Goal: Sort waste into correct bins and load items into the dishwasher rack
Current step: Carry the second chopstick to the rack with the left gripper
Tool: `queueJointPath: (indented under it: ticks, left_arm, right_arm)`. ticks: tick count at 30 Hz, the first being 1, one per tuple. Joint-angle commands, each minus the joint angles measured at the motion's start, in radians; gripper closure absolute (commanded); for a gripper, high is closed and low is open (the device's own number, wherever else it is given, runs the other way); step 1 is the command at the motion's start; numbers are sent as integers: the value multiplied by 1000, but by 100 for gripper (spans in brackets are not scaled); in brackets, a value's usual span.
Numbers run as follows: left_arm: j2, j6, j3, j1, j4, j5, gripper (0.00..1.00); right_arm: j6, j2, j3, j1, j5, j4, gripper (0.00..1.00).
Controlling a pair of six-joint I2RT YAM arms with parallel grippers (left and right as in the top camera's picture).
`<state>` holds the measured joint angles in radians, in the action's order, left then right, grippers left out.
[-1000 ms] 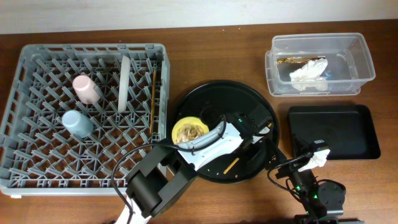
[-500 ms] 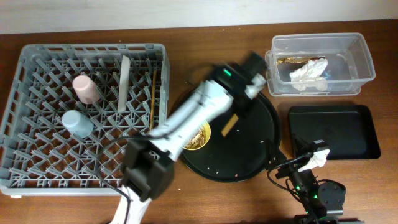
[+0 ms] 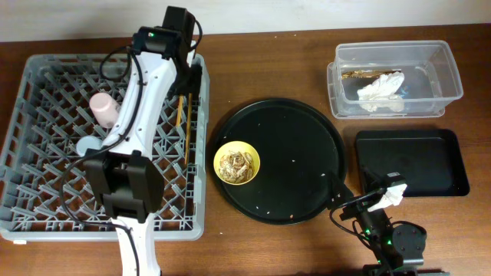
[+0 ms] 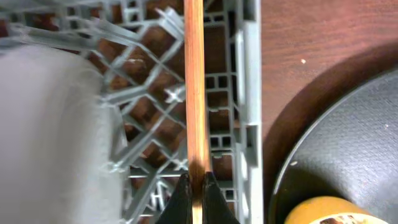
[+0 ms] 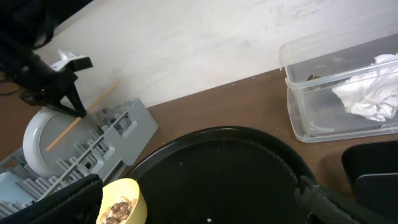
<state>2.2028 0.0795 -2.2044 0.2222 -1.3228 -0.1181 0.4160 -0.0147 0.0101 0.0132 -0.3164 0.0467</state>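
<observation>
My left gripper will next lower the wooden chopstick toward the lattice part along the rack's side by the bowl and let it go, since the chopstick hangs lengthwise above the lattice.
My left gripper is shut on a wooden chopstick and holds it over the right side of the grey dishwasher rack. In the left wrist view the jaws pinch it above the lattice, beside the pale plate. A second chopstick lies in the rack. The pink cup stands there too; the blue cup is mostly hidden by my arm. The yellow bowl holds beige scraps. My right gripper is open and empty, low at the front right.
The bowl stands on a large round black tray. A clear tub at the back right holds a crumpled white tissue. A shallow black rectangular tray lies in front of it.
My left arm has swung from the round black tray up and left to the rack's right side, carrying the chopstick. The right arm has not moved.
</observation>
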Motion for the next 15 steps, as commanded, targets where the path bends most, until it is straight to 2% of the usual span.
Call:
queueJointPath:
  ticks: [1,6,7,8,9,15]
  left_arm:
    - [8,18,34,4,8,55,99]
    - [8,32,85,4,-3,79,98]
    - [8,32,90,4,-5,87,93]
    - [8,32,90,4,-8,89,73]
    - [8,32,90,4,-7,89,62]
    - [-5,33,-10,4,-71,90,62]
  right_arm:
    - [4,7,-5,0,-13,5,1]
    - [4,8,-5,0,-13,5,2]
    - [4,8,-5,0,-13,5,1]
    - [4,7,-5,0,-13,5,1]
    - [4,8,-5,0,-13,5,1]
    - [4,8,-5,0,-13,5,1]
